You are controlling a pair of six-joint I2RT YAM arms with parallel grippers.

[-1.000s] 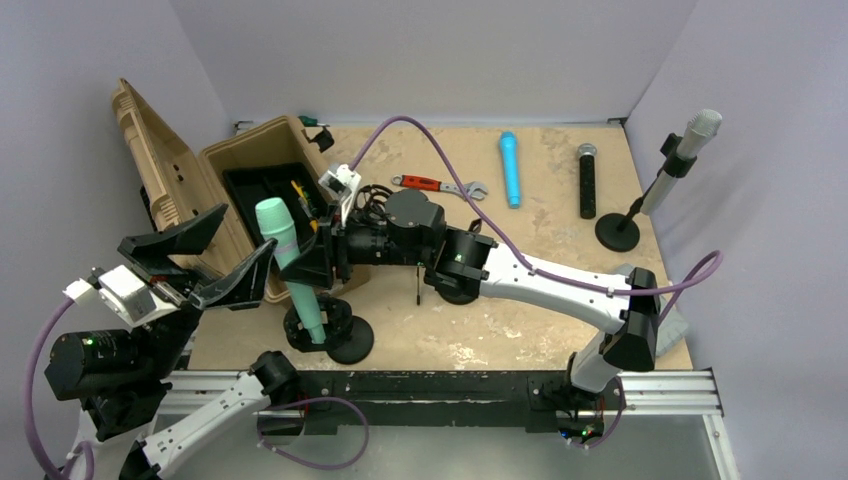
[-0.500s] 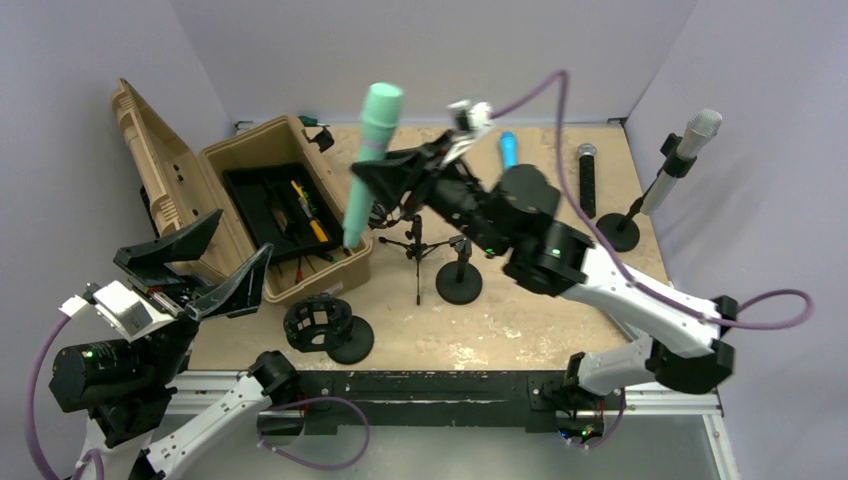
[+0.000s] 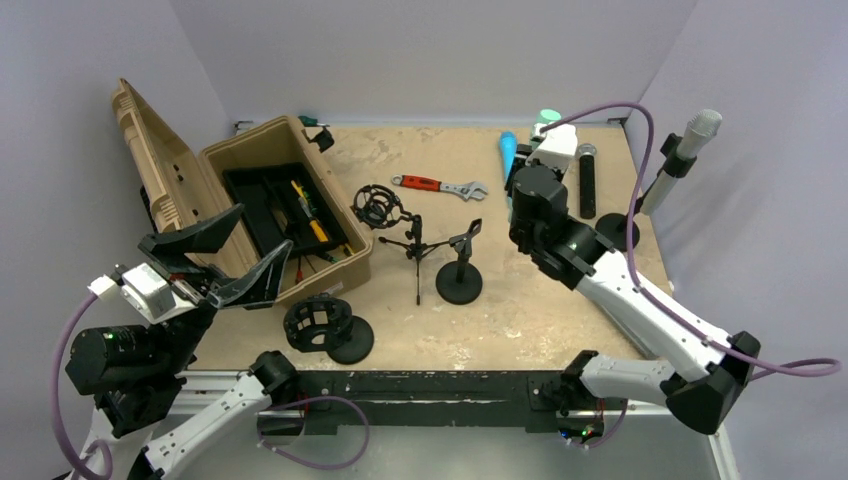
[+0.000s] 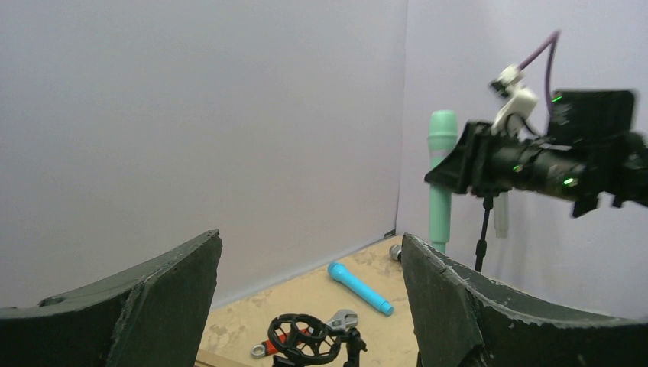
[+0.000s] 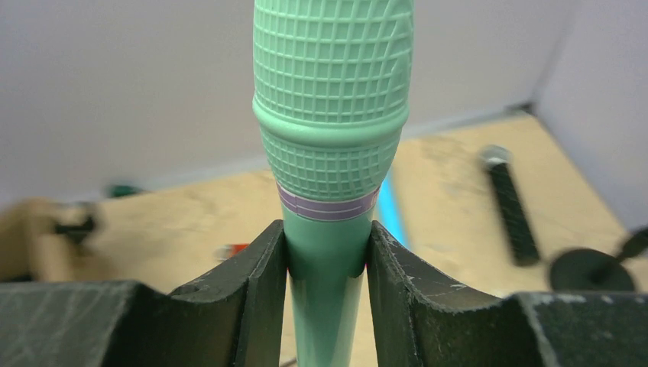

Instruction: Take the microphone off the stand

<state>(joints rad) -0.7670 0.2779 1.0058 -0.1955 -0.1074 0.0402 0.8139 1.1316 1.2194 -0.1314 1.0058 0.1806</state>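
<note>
I need to lower my right gripper next, tilting it downward, to lay down and release the mint-green microphone (image 5: 332, 115) on the bare tabletop between the blue and black microphones.
The mint-green microphone (image 5: 332, 115) is clamped upright between the fingers of my right gripper (image 5: 327, 260), just below its grille. In the top view only its head (image 3: 547, 117) shows, above my right wrist at the back right, over the blue microphone. In the left wrist view it (image 4: 441, 183) hangs in the air, clear of the table. The black ring-mount stand (image 3: 325, 325) stands empty at the front left. My left gripper (image 3: 225, 262) is open and empty, raised left of that stand.
An open tan toolbox (image 3: 250, 190) sits at the left. A small tripod with a shock mount (image 3: 380, 207) and a black desk stand (image 3: 460, 280) are mid-table. A red wrench (image 3: 440, 185), blue microphone (image 3: 510, 150), black microphone (image 3: 587, 180) and a silver microphone on a stand (image 3: 690, 140) lie behind.
My right gripper swung the green microphone, already held in the air, across to the back right. My left gripper shifted slightly.
</note>
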